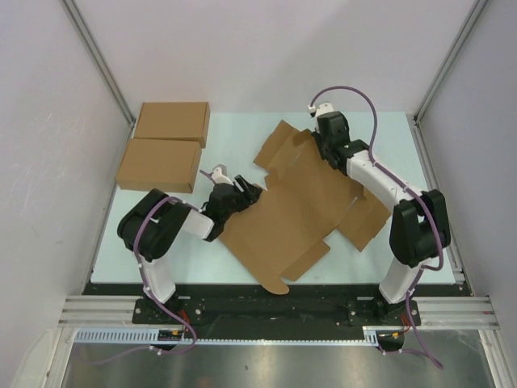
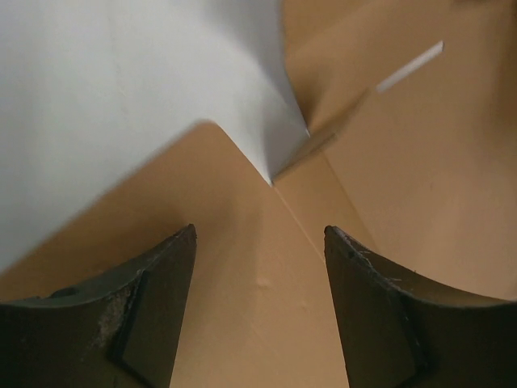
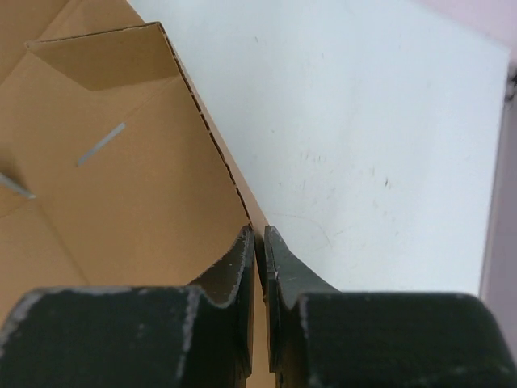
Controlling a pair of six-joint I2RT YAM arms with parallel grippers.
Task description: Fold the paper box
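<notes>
The panel at the sheet's held edge is still open, so the robot's right gripper next needs to pull the edge back and to the left in the top view, until the panel stands upright, and let go of it.
The paper box (image 1: 291, 210) lies mostly flat in the middle of the table as a large brown die-cut sheet with tabs and slits. My right gripper (image 1: 325, 152) is at the sheet's far edge. In the right wrist view it (image 3: 259, 234) is shut on that cardboard edge (image 3: 121, 186), which stands up thin between the jaws. My left gripper (image 1: 245, 192) hovers at the sheet's left edge. In the left wrist view its fingers (image 2: 153, 299) stand open above the cardboard (image 2: 404, 162), holding nothing.
Two made-up brown flat boxes (image 1: 171, 121) (image 1: 160, 164) sit side by side at the back left. White walls and metal frame rails (image 1: 97, 56) close in the pale table (image 1: 234, 133) on three sides. The sheet's near tab overhangs the front edge.
</notes>
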